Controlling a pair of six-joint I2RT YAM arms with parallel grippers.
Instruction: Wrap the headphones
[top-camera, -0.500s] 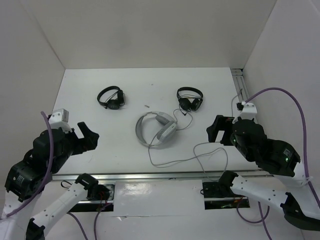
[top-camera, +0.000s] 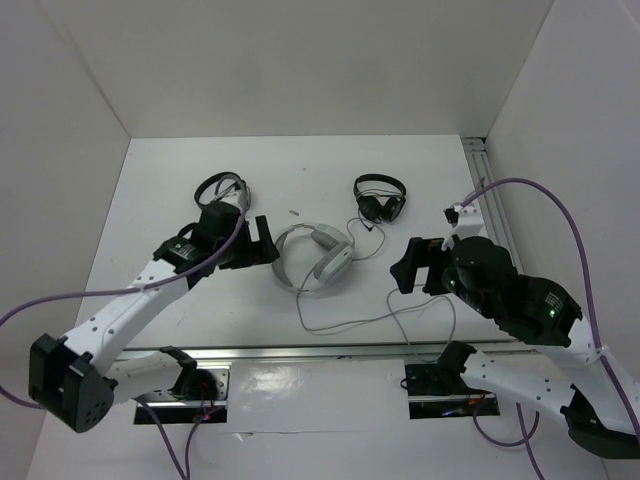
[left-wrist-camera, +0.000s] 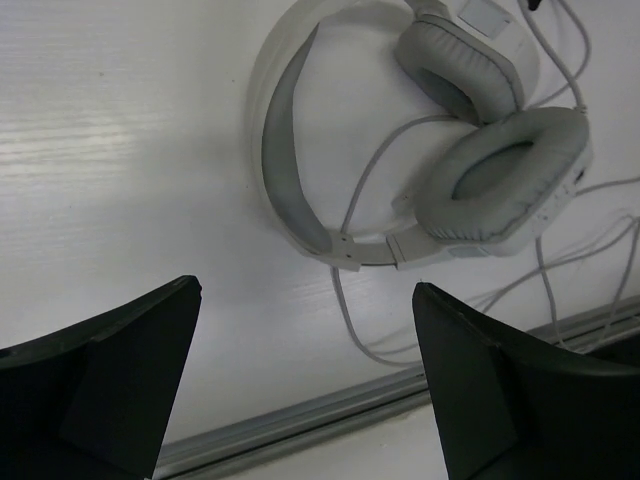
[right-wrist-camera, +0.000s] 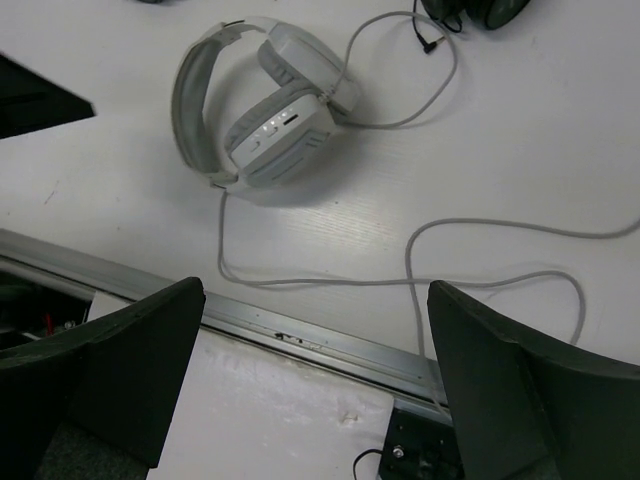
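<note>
The band's curve (top-camera: 279, 269) (left-wrist-camera: 274, 160) is the nearest part of the headphones and lies below my left gripper and to its right in the top view, so I will go down that way to straddle it.
The white headphones (top-camera: 315, 258) lie flat mid-table, earcups folded together, with their thin grey cable (top-camera: 372, 318) trailing in loose loops toward the near edge. My left gripper (top-camera: 262, 240) hovers open just left of the band, touching nothing. In the left wrist view the padded band (left-wrist-camera: 285, 170) and both earcups (left-wrist-camera: 500, 180) lie ahead of the empty left gripper (left-wrist-camera: 306, 300). My right gripper (top-camera: 410, 265) stands open to the right of the headphones, above the cable. In the right wrist view the headphones (right-wrist-camera: 270, 120) and cable (right-wrist-camera: 480, 280) lie beyond the empty right gripper (right-wrist-camera: 315, 295).
Two small black headphones lie further back: one (top-camera: 222, 190) partly behind my left arm, one (top-camera: 381, 198) at right with its plug near the white earcups. A metal rail (top-camera: 320, 350) runs along the near table edge. White walls enclose the sides and back.
My left arm has swung from the near-left corner out over the table to the headphones' left side. The right gripper has shifted slightly left. Headphones and cable have not moved.
</note>
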